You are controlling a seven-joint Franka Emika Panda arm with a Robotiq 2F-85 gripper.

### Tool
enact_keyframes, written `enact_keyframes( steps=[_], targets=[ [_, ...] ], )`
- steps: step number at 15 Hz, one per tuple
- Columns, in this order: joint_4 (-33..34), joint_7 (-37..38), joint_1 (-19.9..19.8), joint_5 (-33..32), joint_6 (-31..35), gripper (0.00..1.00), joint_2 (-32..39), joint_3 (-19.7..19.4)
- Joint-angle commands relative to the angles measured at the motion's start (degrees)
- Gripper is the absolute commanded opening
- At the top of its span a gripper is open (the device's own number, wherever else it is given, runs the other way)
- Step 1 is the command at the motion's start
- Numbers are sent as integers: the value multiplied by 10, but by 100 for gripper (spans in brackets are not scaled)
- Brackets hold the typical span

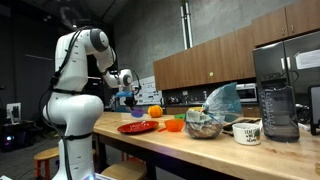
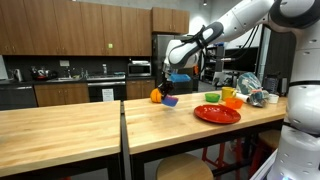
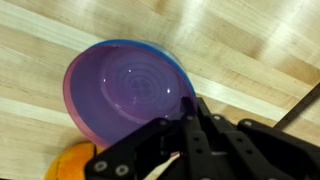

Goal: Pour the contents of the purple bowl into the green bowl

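The robot needs to lower the purple bowl [image 2: 171, 100] in its gripper onto the bare wood below next and then let go of the bowl's rim, because the bowl hangs just above the counter, slightly tilted.
My gripper [image 3: 186, 108] is shut on the rim of the purple bowl [image 3: 122, 90]. In the wrist view I look into the bowl and see only its ringed bottom, no contents. In both exterior views the gripper [image 2: 171, 88] [image 1: 127, 97] holds the purple bowl [image 2: 171, 100] [image 1: 137, 112] just above the wooden counter, slightly tilted. The green bowl [image 2: 212, 97] [image 1: 173, 126] stands further along the counter, beyond the red plate, well apart from the gripper.
An orange pumpkin [image 2: 157, 96] [image 3: 68, 165] lies right beside the purple bowl. A flat red plate [image 2: 216, 114] [image 1: 138, 127], a small orange bowl [image 2: 232, 102], a loaf of bread in a plastic bag [image 1: 203, 125], a mug [image 1: 246, 131] and a large water bottle [image 1: 278, 100] stand along the counter.
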Motion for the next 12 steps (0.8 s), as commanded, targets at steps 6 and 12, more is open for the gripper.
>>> enact_keyframes(
  steps=[6,12],
  targets=[
    [21,-22,7,8,5,2,46,5],
    [28,-61,5,30,3,55,47,9]
  ],
)
